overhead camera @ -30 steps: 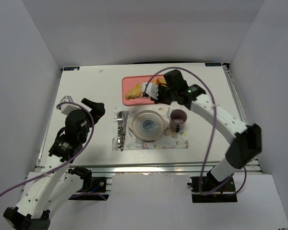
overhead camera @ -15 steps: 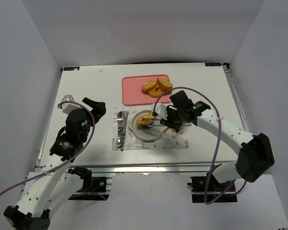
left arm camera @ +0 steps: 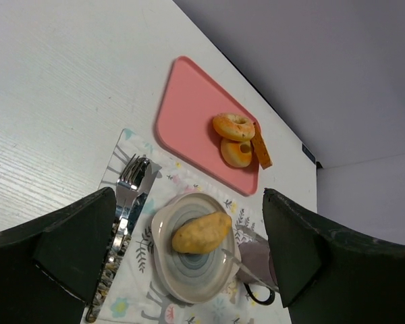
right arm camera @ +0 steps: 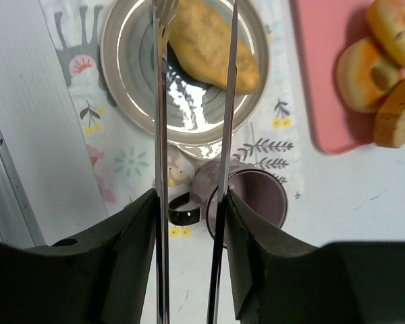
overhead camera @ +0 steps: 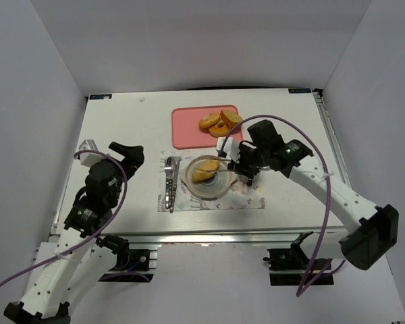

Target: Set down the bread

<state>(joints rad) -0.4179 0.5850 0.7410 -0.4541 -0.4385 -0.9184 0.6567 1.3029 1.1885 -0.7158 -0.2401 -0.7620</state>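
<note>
The tongs in my right gripper should next move outward around the cut bread on the pink tray, because the first piece of bread already lies on the plate point(overhead camera: 219, 192).
An oval golden-brown bread piece point(overhead camera: 204, 174) lies on the grey plate point(overhead camera: 219, 192); it also shows in the left wrist view point(left arm camera: 201, 231) and the right wrist view point(right arm camera: 212, 44). Three more bread pieces point(overhead camera: 219, 121), two of them ring-shaped, sit on the pink tray point(overhead camera: 185, 131). My right gripper point(overhead camera: 252, 157) is part open, holding metal tongs point(right arm camera: 160, 135). The tong arms stand apart over the plate, their tips on either side of the near end of the bread on the plate. My left gripper point(overhead camera: 125, 154) is open and empty, left of the placemat.
A purple mug point(right arm camera: 256, 202) stands right of the plate, partly under my right gripper. A fork and knife point(overhead camera: 170, 182) lie left of the plate on the patterned placemat point(overhead camera: 189, 202). White walls enclose the table on three sides.
My right arm carried the oval bread piece in the tongs from the pink tray to the plate. The tongs have spread and the bread lies on the plate. My left arm shifted slightly.
</note>
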